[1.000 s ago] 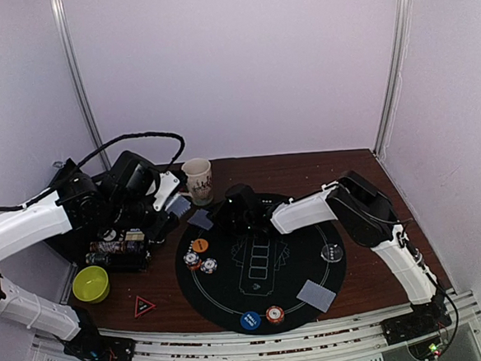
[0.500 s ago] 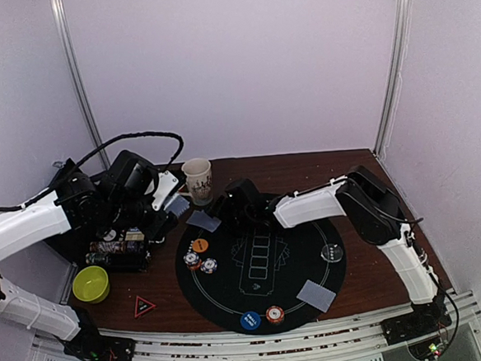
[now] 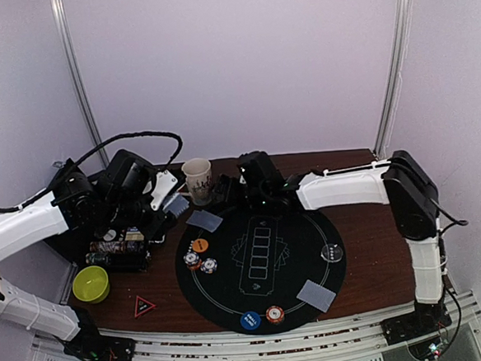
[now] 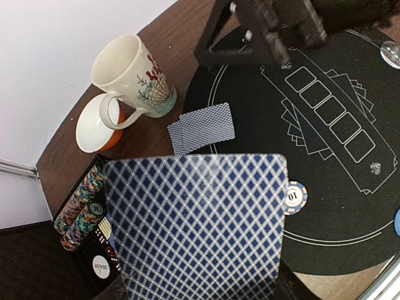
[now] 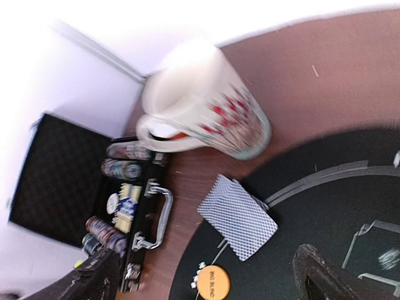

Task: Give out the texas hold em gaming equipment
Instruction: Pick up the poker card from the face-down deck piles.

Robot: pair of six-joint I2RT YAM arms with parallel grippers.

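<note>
The blue-checked deck's free edge point(image 3: 182, 203) sticks out from my left gripper. My right gripper should go up and turn next, moving toward the deck and onto that edge.
My left gripper point(image 3: 169, 199) hovers over the table's left side, shut on a blue-checked deck of cards point(image 4: 197, 228) that hides its fingers. My right gripper point(image 5: 206, 281) hangs open and empty above the mat's far left. Below it, face-down cards point(image 5: 239, 225) lie on the mat's edge point(image 3: 204, 220), with the orange disc point(image 5: 211, 282) beside them. More cards point(image 3: 316, 294) lie at the mat's near right. Striped chips point(image 3: 201, 262) sit at the mat's left and another stack point(image 3: 275, 313) at its near edge by a blue disc point(image 3: 250, 320). A clear disc point(image 3: 334, 252) lies at the right.
A patterned mug point(image 3: 197, 180) stands just behind the mat point(image 3: 264, 286), close to both grippers, with an orange bowl point(image 4: 94, 125) beside it. The open black chip case point(image 3: 117, 247) lies at the left. A green bowl point(image 3: 90, 283) and a red triangle point(image 3: 143, 305) sit near the front left.
My right gripper opened, left the cards on the mat's left edge and drew up and back toward the far side. The left arm stayed still with its deck of cards.
</note>
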